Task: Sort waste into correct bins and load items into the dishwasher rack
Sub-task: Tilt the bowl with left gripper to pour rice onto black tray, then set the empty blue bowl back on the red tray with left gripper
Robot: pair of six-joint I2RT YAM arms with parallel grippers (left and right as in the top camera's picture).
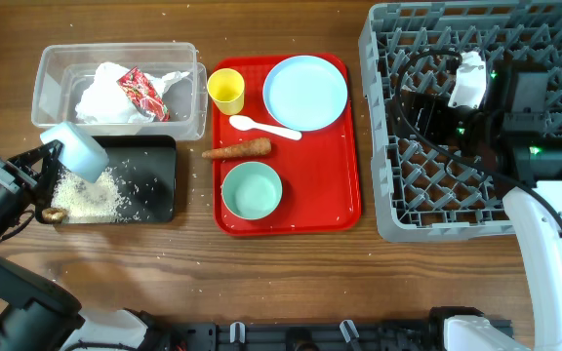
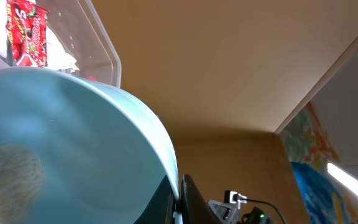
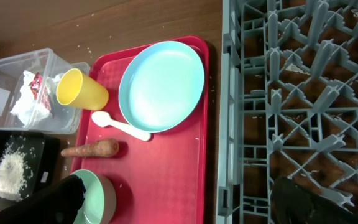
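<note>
The left gripper levels the bowl next and swings across the red tray, down onto its bare side by the rack, since rice lies in the black bin.
My left gripper is shut on the rim of a pale blue bowl, held tilted over the black bin, where white rice lies in a heap. In the left wrist view the bowl fills the lower left of the frame, its rim pinched by the gripper. A brown lump lies at the bin's left corner. The clear bin holds napkins and a red wrapper. My right gripper hangs open over the dishwasher rack, holding nothing.
The red tray carries a yellow cup, a pale blue plate, a white spoon, a carrot-like stick and a second bowl. Loose rice grains dot the wooden table.
</note>
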